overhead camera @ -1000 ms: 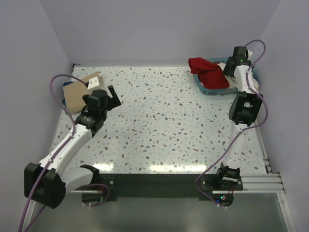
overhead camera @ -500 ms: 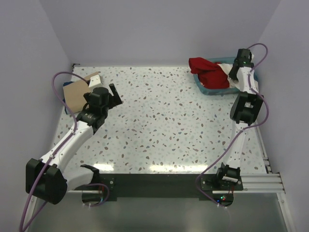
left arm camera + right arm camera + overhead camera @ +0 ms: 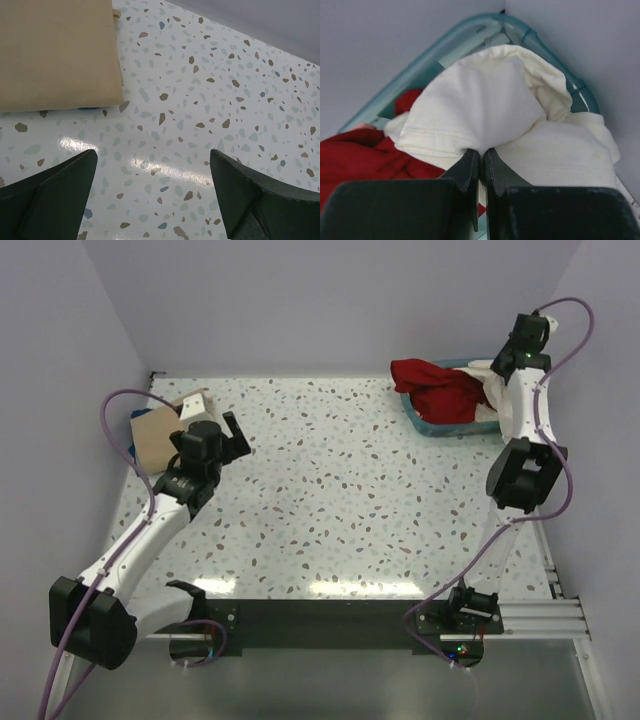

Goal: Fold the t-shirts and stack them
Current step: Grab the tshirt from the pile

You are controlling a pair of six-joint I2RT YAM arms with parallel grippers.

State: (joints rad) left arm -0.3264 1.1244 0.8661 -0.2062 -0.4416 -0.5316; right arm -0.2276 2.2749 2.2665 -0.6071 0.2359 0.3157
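Observation:
My right gripper lifts the cream t-shirt high next, carries it left in the top view to bare table with room to spread, and releases it.
A cream t-shirt bulges up out of the teal basket, and my right gripper is shut on a fold of it. In the top view the cream t-shirt hangs beneath my right gripper above the basket's right end. A red t-shirt lies heaped in the basket and spills over its left rim; the red t-shirt also shows at the lower left of the right wrist view. A folded tan t-shirt lies at the far left. My left gripper hovers open just right of it, its fingers spread over bare tabletop.
The teal basket stands in the far right corner against the walls. The white piece by the tan t-shirt is part of my left wrist. The speckled table stretches between the arms.
My right gripper has closed on the cream t-shirt and risen, lifting the cloth up and to the right out of the basket. The left arm has barely shifted.

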